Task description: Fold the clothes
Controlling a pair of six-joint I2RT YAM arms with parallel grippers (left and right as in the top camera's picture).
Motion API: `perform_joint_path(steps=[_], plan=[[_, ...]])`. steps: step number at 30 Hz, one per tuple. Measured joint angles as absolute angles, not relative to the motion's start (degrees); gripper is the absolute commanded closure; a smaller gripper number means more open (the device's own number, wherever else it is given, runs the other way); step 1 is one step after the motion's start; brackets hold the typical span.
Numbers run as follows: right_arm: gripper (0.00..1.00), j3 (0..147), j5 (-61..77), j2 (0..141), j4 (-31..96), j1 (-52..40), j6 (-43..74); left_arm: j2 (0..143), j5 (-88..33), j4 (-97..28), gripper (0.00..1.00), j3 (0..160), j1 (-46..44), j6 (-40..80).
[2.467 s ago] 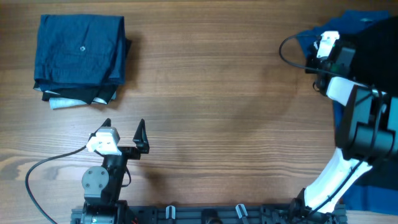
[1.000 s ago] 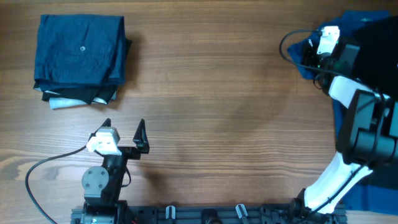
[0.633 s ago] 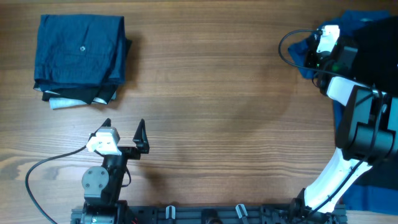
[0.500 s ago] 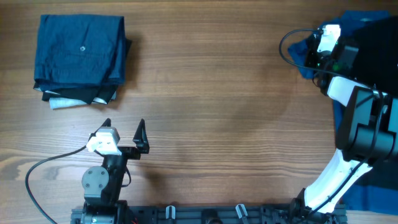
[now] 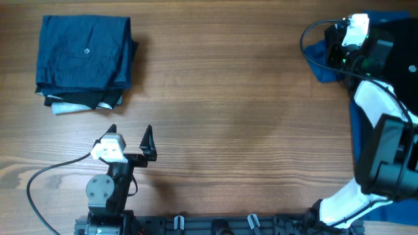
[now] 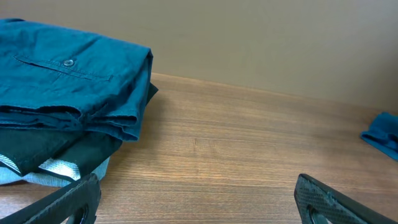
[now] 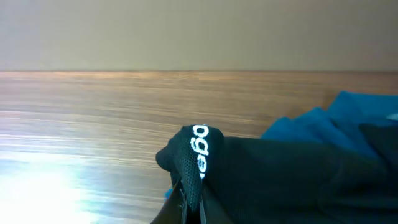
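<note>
The black shirt (image 5: 400, 39) goes in my right gripper toward the folded stack and somewhat back next, over the table's middle, since it lies over blue garments.
The clothes lie in two places. A folded stack (image 5: 85, 59) with a blue garment on top sits at the far left, and it also fills the left of the left wrist view (image 6: 68, 81). A black shirt (image 5: 400, 39) lies over loose blue garments (image 5: 322, 64) at the far right. My right gripper (image 5: 336, 47) is shut on a fold of the black shirt (image 7: 280, 180), whose white logo (image 7: 200, 149) shows just above the jaws (image 7: 190, 202). My left gripper (image 5: 130, 138) stands open over bare wood near the front, its fingers (image 6: 62, 202) wide apart.
The wooden table (image 5: 228, 111) runs between the two piles. A black garment and a pale one (image 6: 59, 167) stick out under the folded stack. A cable (image 5: 46, 173) loops beside the left arm's base. More blue fabric (image 5: 385, 209) lies at the front right corner.
My right gripper has stayed shut on the black shirt's edge and lifted it. The left arm has not moved.
</note>
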State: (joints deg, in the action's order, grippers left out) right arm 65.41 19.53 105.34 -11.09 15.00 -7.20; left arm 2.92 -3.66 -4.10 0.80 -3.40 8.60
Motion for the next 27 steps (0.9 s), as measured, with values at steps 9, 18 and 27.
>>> perform_joint_path(steps=[9, 18, 27], plan=[[0.96, 65.41, 23.51, 103.68, -3.16, -2.07, -4.38, 2.94, -3.66, -4.1, 0.0, 0.8, -3.4, 8.6], [0.96, 65.41, 24.91, 103.68, -2.31, -25.28, 0.25, 2.94, -3.66, -4.1, 0.0, 0.8, -3.4, 8.6], [0.41, 65.41, 23.53, 105.01, -0.05, -33.63, 0.99, 2.94, -3.66, -4.1, 0.0, 0.8, -3.4, 8.6]])
